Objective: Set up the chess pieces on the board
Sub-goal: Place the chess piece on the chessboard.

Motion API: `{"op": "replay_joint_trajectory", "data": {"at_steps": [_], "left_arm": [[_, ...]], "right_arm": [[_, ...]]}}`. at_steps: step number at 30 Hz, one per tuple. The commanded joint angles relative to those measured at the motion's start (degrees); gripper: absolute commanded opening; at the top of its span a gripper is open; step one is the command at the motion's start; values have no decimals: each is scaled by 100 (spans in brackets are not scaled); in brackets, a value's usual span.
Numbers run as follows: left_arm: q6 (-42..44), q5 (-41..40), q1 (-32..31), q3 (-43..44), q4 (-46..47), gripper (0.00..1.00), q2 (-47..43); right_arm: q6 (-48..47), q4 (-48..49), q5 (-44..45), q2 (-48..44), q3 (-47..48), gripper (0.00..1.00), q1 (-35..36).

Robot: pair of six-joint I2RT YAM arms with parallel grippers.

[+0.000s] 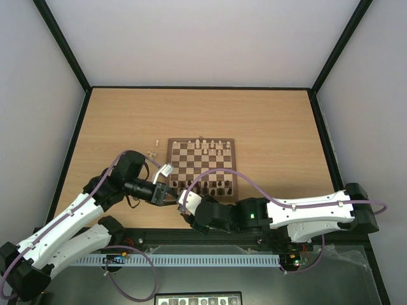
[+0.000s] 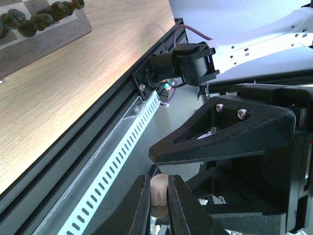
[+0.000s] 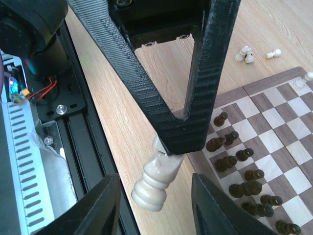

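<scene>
The far-row square beside the corner piece is empty. My left gripper will next move outward, then down to that square, and let go of the knight there.
My left gripper [image 1: 172, 193] is shut on a pale cream knight [image 3: 157, 180], held above the table just off the near-left corner of the board [image 1: 170, 162]. In the left wrist view the knight [image 2: 159, 192] sits pinched between my fingers. My right gripper [image 3: 156, 203] is open, one finger on each side of the knight's base, without touching it; in the top view the right gripper [image 1: 184, 202] meets the left one. Cream chess pieces [image 1: 210, 146] stand on the far rows. Loose cream pieces [image 3: 244, 54] lie on the table left of the board.
Dark brown chessmen [image 3: 230, 161] fill the near rows of the board, close to both grippers. The table's black front rail [image 2: 122, 93] and a slotted white cable duct [image 2: 98, 171] run just below the grippers. Black frame posts edge the table at left and right.
</scene>
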Motion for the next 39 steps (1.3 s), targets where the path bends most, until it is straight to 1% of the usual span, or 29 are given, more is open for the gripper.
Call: {"op": "replay_joint_trajectory", "data": {"at_steps": [1, 3, 5, 8, 12, 14, 17, 20, 28, 34, 39], "left_arm": [[-216, 101, 42, -39, 229, 8, -70], [-216, 73, 52, -5, 253, 7, -51], [-196, -7, 74, 38, 254, 7, -14], [-67, -198, 100, 163, 130, 7, 76], [251, -676, 133, 450, -168, 6, 299], [444, -1223, 147, 688, -384, 6, 468], [603, -1927, 153, 1030, -478, 6, 734], [722, -2672, 152, 1330, -480, 5, 1057], [822, -5379, 134, 2264, -533, 3, 2385], [899, -6538, -8, 2701, -125, 2, 3433], [949, -6978, -89, 2888, 310, 2, 4229]], "right_arm": [[37, 27, 187, -122, 87, 44, 50], [52, 31, 211, -138, 58, 47, 51], [78, 43, 252, -172, 16, 55, 49], [192, -11, 392, -264, -29, 63, 51], [488, -186, 946, -625, -61, 88, 49], [699, -343, 1338, -851, -57, 100, 49], [1016, -606, 1780, -1161, 1, 99, 40], [1303, -822, 2005, -1478, 17, 99, 32], [1963, -1243, 2581, -2131, -191, 99, -17], [2486, -1589, 2957, -2454, -328, 99, -125], [2946, -1772, 3144, -2767, -459, 99, -346]]}}
